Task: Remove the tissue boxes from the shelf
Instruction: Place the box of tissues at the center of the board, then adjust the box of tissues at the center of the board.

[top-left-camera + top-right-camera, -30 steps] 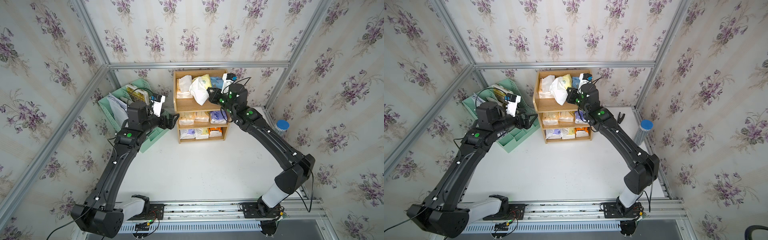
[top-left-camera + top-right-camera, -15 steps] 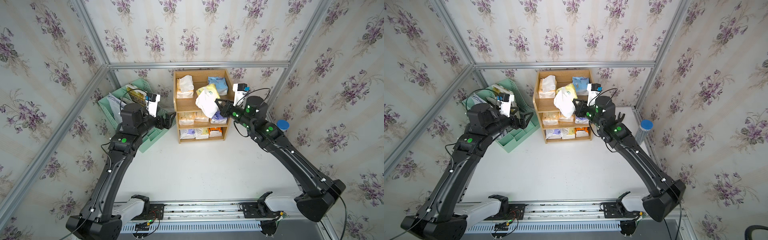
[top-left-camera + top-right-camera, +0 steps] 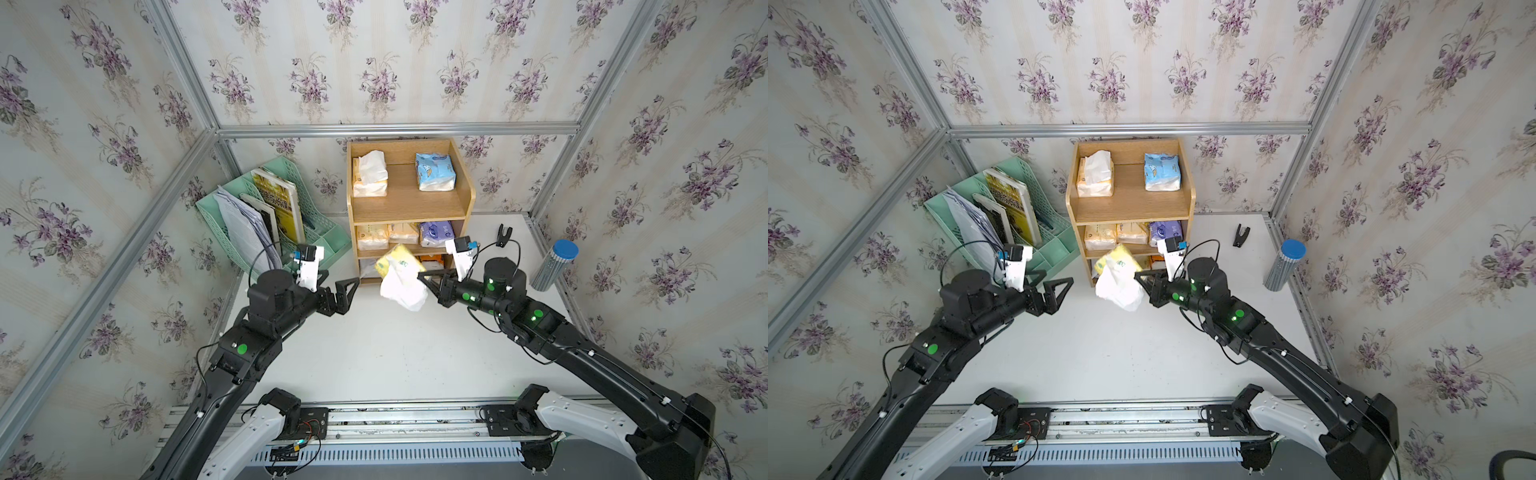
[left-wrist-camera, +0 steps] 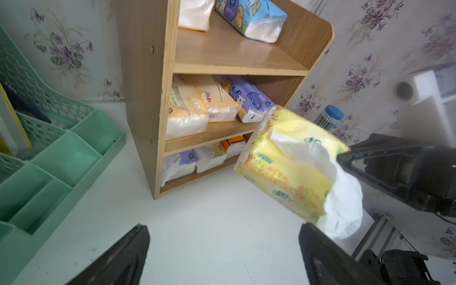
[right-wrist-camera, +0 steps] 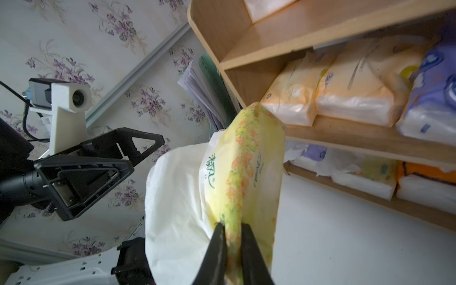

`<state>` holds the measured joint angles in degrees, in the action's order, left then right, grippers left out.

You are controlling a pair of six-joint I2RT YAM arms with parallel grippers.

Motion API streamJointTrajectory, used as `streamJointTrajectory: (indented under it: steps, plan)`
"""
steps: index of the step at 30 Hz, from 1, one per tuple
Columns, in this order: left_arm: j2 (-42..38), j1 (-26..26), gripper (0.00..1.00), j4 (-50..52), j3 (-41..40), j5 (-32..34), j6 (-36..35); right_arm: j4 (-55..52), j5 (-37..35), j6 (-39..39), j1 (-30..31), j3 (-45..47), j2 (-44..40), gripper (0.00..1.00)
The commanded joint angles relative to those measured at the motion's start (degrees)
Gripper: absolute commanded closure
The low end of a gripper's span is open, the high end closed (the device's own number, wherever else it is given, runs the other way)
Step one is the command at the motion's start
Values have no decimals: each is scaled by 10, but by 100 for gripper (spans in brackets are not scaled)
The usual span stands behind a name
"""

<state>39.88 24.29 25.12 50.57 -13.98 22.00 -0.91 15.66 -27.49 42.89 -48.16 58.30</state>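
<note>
Next, my right gripper moves down and draws back to release the pack on the white tabletop, which lies empty below it, toward my base.
My right gripper (image 3: 424,279) (image 5: 232,227) is shut on a yellow tissue pack (image 3: 398,262) (image 3: 1118,261) (image 4: 291,160) (image 5: 246,172) with white tissue hanging out, held in the air in front of the wooden shelf (image 3: 409,203) (image 3: 1129,203). On the top tier lie a pale orange pack (image 3: 369,174) and a light blue pack (image 3: 435,172). The middle tier holds two pale orange packs and a purple one (image 3: 436,233). The held pack partly hides the bottom tier, where a bright orange pack (image 4: 233,143) shows. Just left of the yellow pack, my left gripper (image 3: 343,277) (image 4: 223,227) stands open and holds nothing.
A mint green file rack (image 3: 324,245) with papers and a yellow book stands left of the shelf. A black clip (image 3: 503,236) and a blue-lidded cylinder (image 3: 555,266) are at the right, by the wall frame. White tabletop lies between the arms.
My right gripper has carried the yellow pack off the top tier, down and forward in front of the shelf. My left arm has drawn back from beside the shelf towards the front, still open.
</note>
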Motion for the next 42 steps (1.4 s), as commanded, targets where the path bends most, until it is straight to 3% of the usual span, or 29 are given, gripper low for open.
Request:
streamJointTrajectory:
  steps: [1,6,11,14,17,18,22,26,31,42]
  plan:
    - [-49,23,1,-2,-58,61,66,52,-9,-19,24,64,-5,100]
    - [-106,61,1,12,-146,103,107,159,-19,-50,65,186,19,100]
    - [-116,90,1,7,-204,124,130,227,-44,-66,88,237,83,98]
    - [-111,107,1,9,-218,142,141,247,-57,-74,95,254,105,86]
    - [-110,120,1,7,-225,154,145,241,-76,-78,96,261,104,53]
    - [-109,123,1,7,-226,155,146,227,-88,-76,96,260,100,47]
    - [-99,129,1,-5,-235,154,147,150,-160,-63,95,248,69,36]
    - [-83,141,1,-34,-249,144,152,86,-202,-48,95,230,54,39]
    - [-74,170,1,-72,-278,145,161,69,-209,-55,95,212,103,45]
    - [-143,194,1,-52,-335,140,211,201,-90,-170,113,220,203,51]
